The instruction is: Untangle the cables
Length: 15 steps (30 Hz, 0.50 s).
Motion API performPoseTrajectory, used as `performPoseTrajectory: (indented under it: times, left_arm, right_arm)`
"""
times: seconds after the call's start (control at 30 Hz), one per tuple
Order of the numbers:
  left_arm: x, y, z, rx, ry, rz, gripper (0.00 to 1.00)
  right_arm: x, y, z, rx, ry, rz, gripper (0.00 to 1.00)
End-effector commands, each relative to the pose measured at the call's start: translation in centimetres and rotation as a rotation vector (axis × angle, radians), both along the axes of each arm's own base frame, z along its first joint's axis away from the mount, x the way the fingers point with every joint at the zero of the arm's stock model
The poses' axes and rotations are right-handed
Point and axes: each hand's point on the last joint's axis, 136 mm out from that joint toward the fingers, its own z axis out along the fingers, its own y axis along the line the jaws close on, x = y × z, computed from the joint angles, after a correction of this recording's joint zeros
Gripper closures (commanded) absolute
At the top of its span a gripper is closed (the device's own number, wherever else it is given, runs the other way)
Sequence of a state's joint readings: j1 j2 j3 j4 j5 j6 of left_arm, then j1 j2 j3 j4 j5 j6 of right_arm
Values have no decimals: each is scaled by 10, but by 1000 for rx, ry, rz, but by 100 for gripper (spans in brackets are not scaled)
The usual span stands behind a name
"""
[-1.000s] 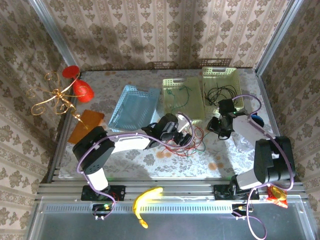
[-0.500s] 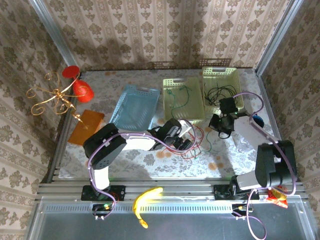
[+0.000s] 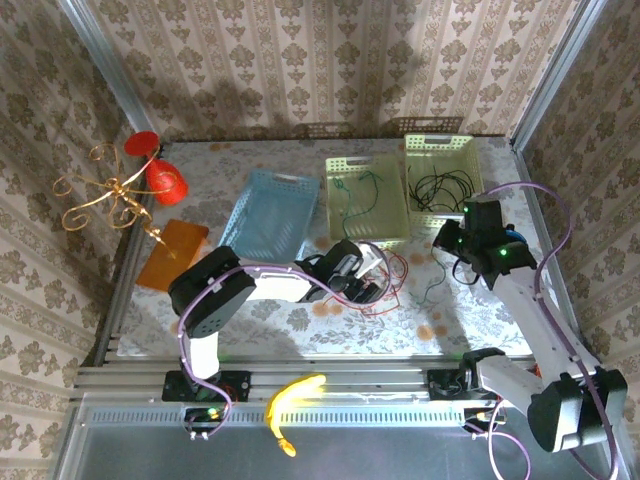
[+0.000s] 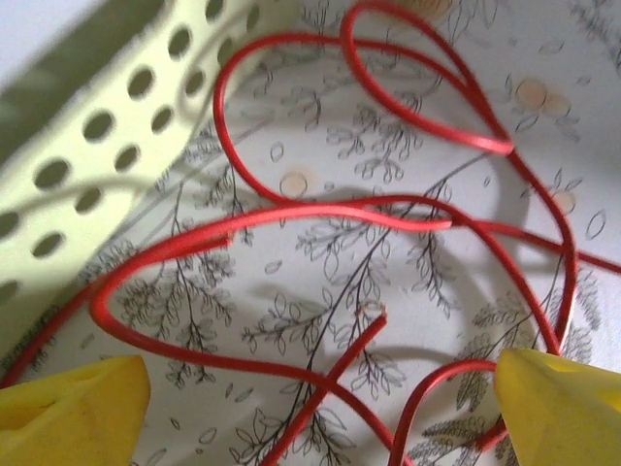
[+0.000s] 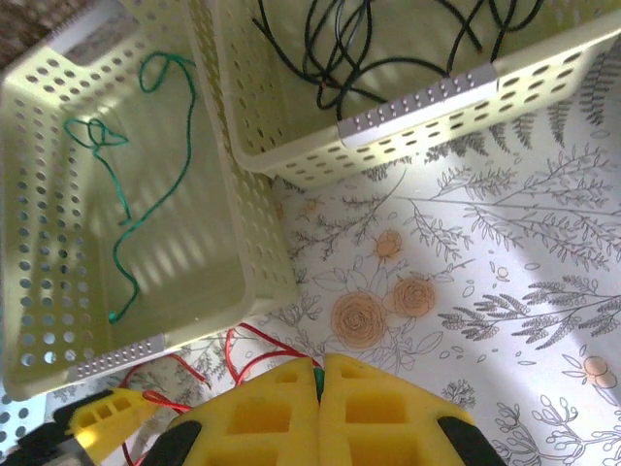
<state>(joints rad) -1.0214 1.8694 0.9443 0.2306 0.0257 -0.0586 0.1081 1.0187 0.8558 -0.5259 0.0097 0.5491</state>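
Observation:
I should carry the hanging green cable outward with my right gripper and release it over the bottom of the pale yellow-green basket, where another green cable already lies.
A red cable (image 4: 320, 209) lies in loose loops on the flowered cloth, and my left gripper (image 4: 320, 422) stands open right over it, one yellow fingertip (image 4: 68, 413) on each side. In the top view the left gripper (image 3: 370, 283) sits on the red cable (image 3: 395, 268). My right gripper (image 3: 450, 250) is raised to the right and shut on a green cable (image 3: 432, 290) that hangs to the table. A sliver of the green cable (image 5: 317, 379) shows between its closed pads. Another green cable (image 5: 126, 194) lies in a basket, and black cables (image 5: 388, 49) lie in the basket beside it.
Two pale yellow-green baskets (image 3: 385, 228) (image 3: 440, 145) stand at the back right, and a blue basket (image 3: 265, 215) to their left. A basket wall (image 4: 97, 126) is close to the left gripper. A gold wire stand (image 3: 105, 190) and an orange sheet (image 3: 170, 250) are at the far left.
My right arm has risen and swung right, drawing the green cable away from the red tangle. The left gripper has shifted slightly and stays over the red cable.

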Motion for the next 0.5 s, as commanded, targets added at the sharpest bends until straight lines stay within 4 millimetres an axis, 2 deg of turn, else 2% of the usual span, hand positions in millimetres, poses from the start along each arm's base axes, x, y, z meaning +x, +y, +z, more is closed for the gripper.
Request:
performPoseTrajectory:
  times: [0.0,0.13,0.27,0.37,0.47]
  left_arm:
    - [-8,9,-13,33,4,-18,7]
    - [-4,11,6,-40,-53,6,5]
    - [6,18,44,-152,-134,85,1]
    - [18,32,69,-188,-166,186,0]
    - [33,53,86,-194,-213,310,0]
  right_arm:
    - [7,-1,30,8,-91,-8,100]
    - [22,19,51,96,-149,43,100]
    - [46,42,78,124,-214,89,100]
    - [68,61,97,125,-265,126,100]
    - [91,74,106,91,-284,136,100]
